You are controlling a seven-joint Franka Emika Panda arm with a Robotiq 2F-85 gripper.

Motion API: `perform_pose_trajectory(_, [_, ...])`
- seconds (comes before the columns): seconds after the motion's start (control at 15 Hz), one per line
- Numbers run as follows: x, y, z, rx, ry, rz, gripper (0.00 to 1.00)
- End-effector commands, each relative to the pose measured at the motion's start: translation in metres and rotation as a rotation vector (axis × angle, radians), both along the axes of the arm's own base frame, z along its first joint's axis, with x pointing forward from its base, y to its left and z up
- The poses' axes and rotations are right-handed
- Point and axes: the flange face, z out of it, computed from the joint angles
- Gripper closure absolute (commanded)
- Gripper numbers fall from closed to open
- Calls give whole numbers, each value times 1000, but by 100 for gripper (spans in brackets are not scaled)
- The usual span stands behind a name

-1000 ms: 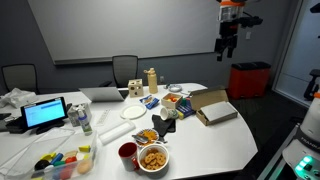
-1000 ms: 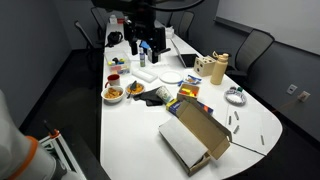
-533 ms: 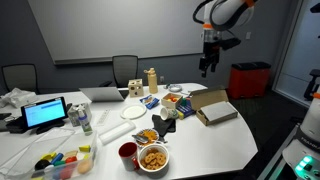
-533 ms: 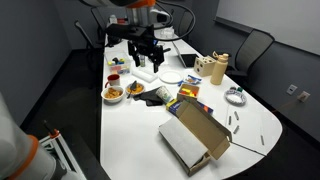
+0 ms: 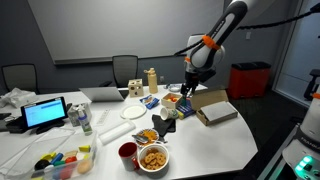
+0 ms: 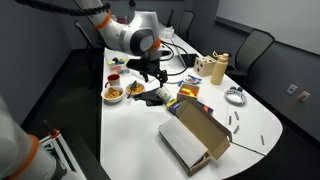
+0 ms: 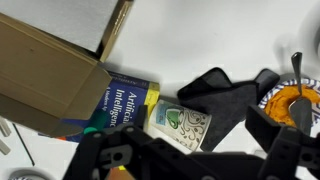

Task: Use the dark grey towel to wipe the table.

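The dark grey towel lies below with the green-patterned paper cup against it. My gripper will next lower its spread fingers onto the towel's middle (image 5: 165, 126) (image 7: 228, 108), clear of the cup.
The dark grey towel (image 5: 165, 123) lies crumpled near the middle of the white table (image 5: 215, 145), among snacks and books. It also shows in an exterior view (image 6: 161, 95) and in the wrist view (image 7: 226, 100). My gripper (image 5: 189, 88) hangs above the table, well above and beside the towel; it also shows in an exterior view (image 6: 151, 76). In the wrist view the gripper (image 7: 190, 150) is open and empty, its two fingers spread wide, with the towel below and between them.
An open cardboard box (image 5: 213, 107) lies close by (image 6: 195, 135). A blue and yellow book (image 7: 125, 105) and a green-patterned paper cup lie against the towel. A snack bowl (image 5: 153, 158), a red cup (image 5: 128, 153), a plate (image 5: 135, 112) and a laptop (image 5: 45, 113) crowd the table.
The arm has come down from high above the table toward the towel, but is still well above it. The gripper stays open. Nothing on the table has moved.
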Motion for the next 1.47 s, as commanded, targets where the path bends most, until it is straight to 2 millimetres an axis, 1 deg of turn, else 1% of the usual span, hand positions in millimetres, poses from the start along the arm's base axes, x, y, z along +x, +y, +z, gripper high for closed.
perform_pose_trajectory(0.0, [35,22,-55,36,11,49,0])
perform_pose_trajectory(0.2, [51,45,-98,62,35,91,0])
perform_pose_trajectory(0.33, [62,58,-120,59,41,114,0])
perform_pose_trajectory(0.47, [74,66,-139,53,39,129,0])
perform_pose_trajectory(0.67, [90,76,-165,59,54,157,0])
perform_pose_trajectory(0.93, [102,88,-197,44,80,207,0])
perform_pose_trajectory(1.2, [112,93,-223,2,85,251,0])
perform_pose_trajectory(1.33, [114,97,-232,-7,101,266,0])
perform_pose_trajectory(1.4, [115,98,-235,-12,106,272,14])
